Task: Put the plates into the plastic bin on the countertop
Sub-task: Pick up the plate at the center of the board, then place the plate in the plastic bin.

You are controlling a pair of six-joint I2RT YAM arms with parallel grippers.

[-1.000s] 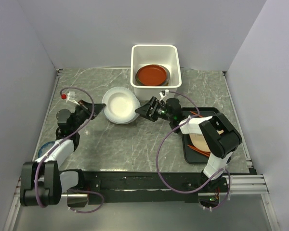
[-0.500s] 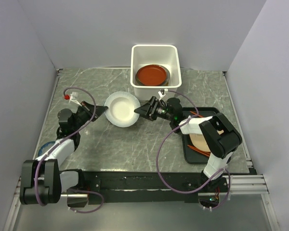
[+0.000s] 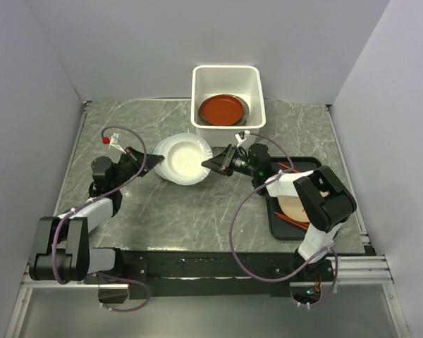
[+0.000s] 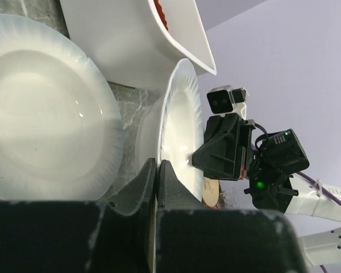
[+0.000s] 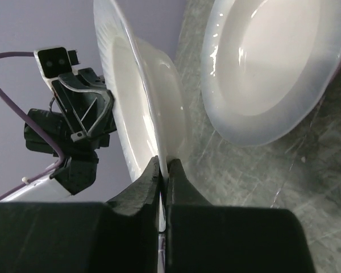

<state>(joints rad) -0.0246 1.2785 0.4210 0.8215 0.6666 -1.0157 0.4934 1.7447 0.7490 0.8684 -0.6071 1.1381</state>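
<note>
The red-brown plate (image 3: 223, 109) is outward of my right gripper, behind the near side of the bin. My right gripper should next rise outward over that plate, then go down and let go of the white plate.
A white plate (image 3: 185, 160) hangs tilted above the countertop (image 3: 169, 218), held at two opposite edges. My left gripper (image 3: 150, 160) is shut on its left rim (image 4: 179, 125). My right gripper (image 3: 209, 165) is shut on its right rim (image 5: 136, 102). A second white plate (image 4: 45, 114) lies flat on the countertop just beneath and behind it, and shows in the right wrist view too (image 5: 273, 62). The plastic bin (image 3: 225, 69) stands behind, holding a red-brown plate (image 3: 223, 109) on top of a grey one.
A black tray (image 3: 282, 225) sits at the right, holding a tan plate (image 3: 292, 206) partly hidden by my right arm. Grey walls close in the countertop on the left, back and right.
My left gripper carried the white plate slightly to the right, still over the lower plate. My right gripper, open before, has shut on the plate's right rim.
</note>
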